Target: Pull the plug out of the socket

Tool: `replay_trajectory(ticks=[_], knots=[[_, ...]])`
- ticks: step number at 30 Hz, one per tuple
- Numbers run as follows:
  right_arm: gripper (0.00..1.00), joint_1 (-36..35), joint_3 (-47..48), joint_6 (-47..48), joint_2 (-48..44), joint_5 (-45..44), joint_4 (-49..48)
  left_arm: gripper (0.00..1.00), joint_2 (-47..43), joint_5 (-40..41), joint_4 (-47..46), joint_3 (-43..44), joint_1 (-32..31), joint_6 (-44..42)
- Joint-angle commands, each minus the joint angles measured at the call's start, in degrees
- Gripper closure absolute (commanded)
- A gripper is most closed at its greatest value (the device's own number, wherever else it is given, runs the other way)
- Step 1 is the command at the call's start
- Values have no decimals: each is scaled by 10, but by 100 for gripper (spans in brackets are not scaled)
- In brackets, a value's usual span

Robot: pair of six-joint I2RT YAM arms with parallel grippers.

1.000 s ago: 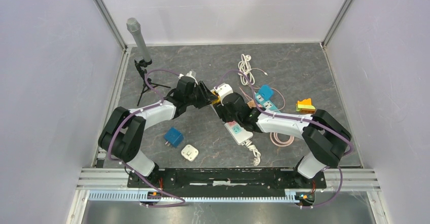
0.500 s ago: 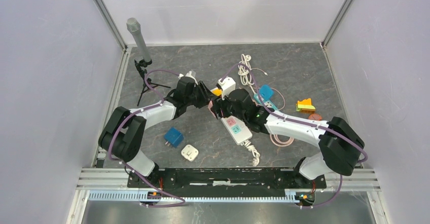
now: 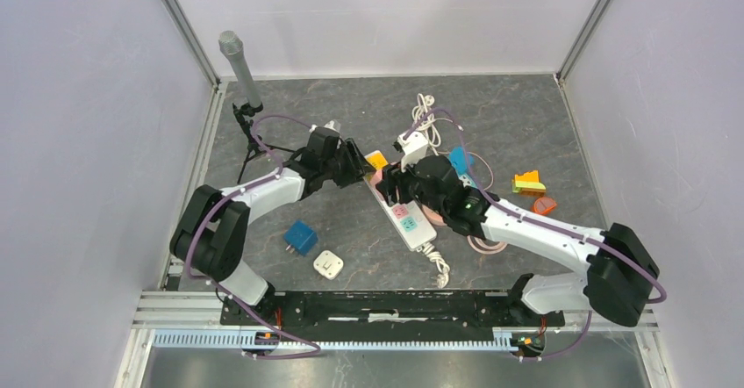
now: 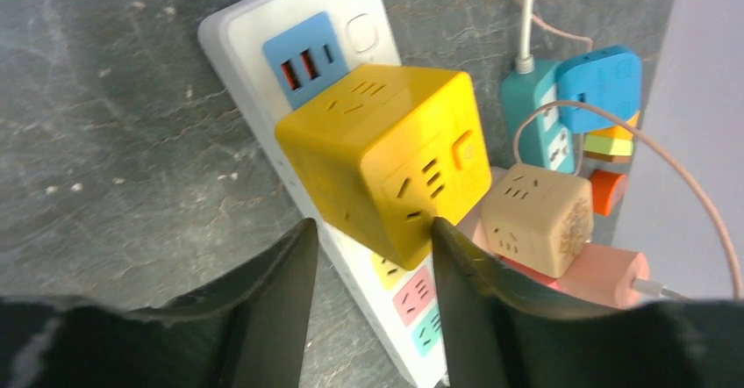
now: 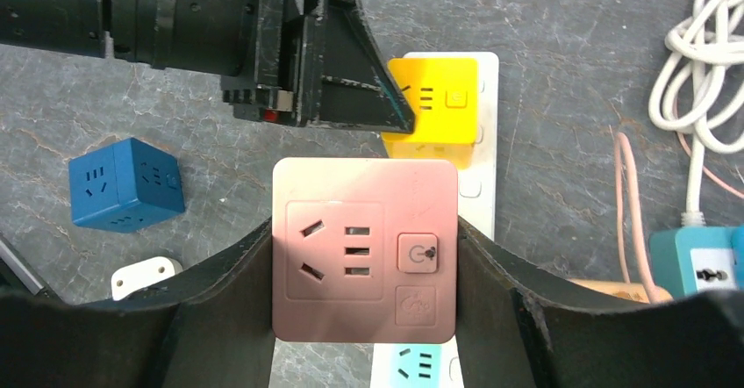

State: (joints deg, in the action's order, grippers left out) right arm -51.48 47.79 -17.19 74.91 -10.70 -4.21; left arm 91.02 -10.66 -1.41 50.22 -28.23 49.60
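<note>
The robot's right gripper will next move toward the left in the top view and down beside the blue cube, putting the pink plug (image 5: pixel 364 247) down clear of the power strip.
A white power strip (image 3: pixel 411 228) lies mid-table; it also shows in the left wrist view (image 4: pixel 254 63) and the right wrist view (image 5: pixel 487 177). A yellow cube plug (image 3: pixel 377 159) sits plugged into its far end (image 4: pixel 386 155) (image 5: pixel 434 107). My left gripper (image 3: pixel 365 170) (image 4: pixel 368 239) is open and straddles the yellow cube's near corner, with one finger touching it. My right gripper (image 3: pixel 390 186) (image 5: pixel 364 230) is shut on a pink cube plug (image 5: pixel 364 247) and holds it over the strip. Coloured sockets (image 4: pixel 412 305) show uncovered beneath.
A blue cube (image 3: pixel 301 237) and a white plug (image 3: pixel 328 264) lie near front left. A beige cube (image 4: pixel 535 217), teal and blue adapters (image 3: pixel 460 161), a white cable (image 3: pixel 425 111), a pink cable coil (image 3: pixel 487 243) and orange blocks (image 3: pixel 529 182) sit right. A microphone stand (image 3: pixel 239 63) stands far left.
My right arm has risen and its gripper has come up with the pink cube. The strip has shifted a little. My left gripper stays at the yellow cube.
</note>
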Motion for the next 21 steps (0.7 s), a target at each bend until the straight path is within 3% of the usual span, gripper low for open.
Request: replay_trajectory(ticks=[1,4,7,13,21], knots=[[100,8,-9,-22,-40,-14,-6,36,-31,-15,132,42,2,-60],[100,11,-7,-25,-55,-18,4,21,-81,6,203,90,15,-87],[100,14,-9,-32,-66,-13,6,13,-143,56,265,114,25,-120],[100,16,3,-51,-41,37,-24,5,-263,173,363,120,50,-130],[100,14,56,-88,50,162,-106,0,-445,310,410,132,52,-159]])
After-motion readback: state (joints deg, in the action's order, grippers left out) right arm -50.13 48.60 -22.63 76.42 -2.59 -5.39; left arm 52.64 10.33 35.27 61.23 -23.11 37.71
